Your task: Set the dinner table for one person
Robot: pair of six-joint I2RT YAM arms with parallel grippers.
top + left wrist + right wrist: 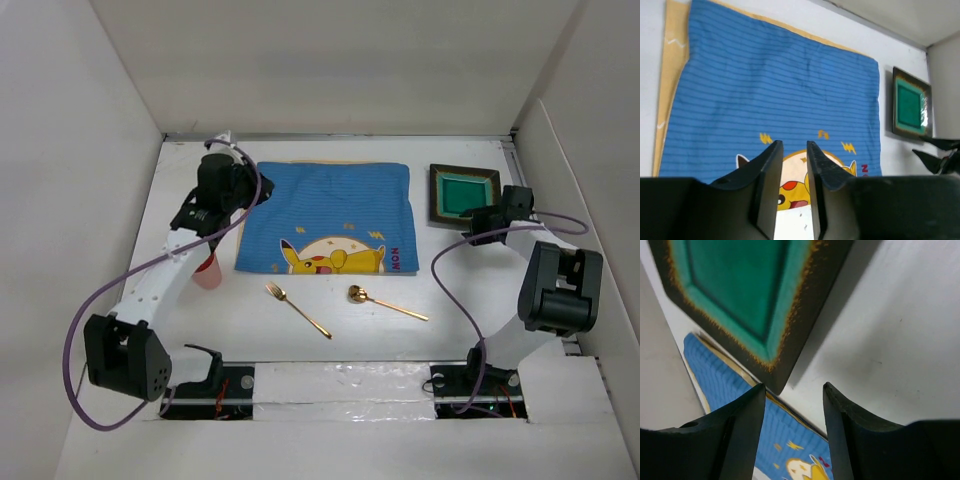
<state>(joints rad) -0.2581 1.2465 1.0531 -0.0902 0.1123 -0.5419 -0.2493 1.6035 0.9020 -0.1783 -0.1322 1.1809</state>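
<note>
The plate's near rim (456,221) (791,346) is just outward of my right gripper's fingers. My right gripper will move gently outward next, so that its open fingers are on both sides of that rim.
The dinner table (470,290) is a white surface walled by white panels. A blue cartoon placemat (325,215) lies on it at the back middle. A square dark plate with a green centre (465,193) sits to the right of the mat. A gold fork (297,307) and a gold spoon (385,303) lie in front of the mat. My left gripper (260,190) hovers over the mat's left edge (775,95), its jaws a little apart and empty (792,145). My right gripper (478,222) is open and empty (793,387) just in front of the plate's near corner (740,295).
A pink cup (207,270) stands left of the mat, partly hidden under my left arm. White wall panels close in the left, back and right. The arm bases and cables sit along the near edge.
</note>
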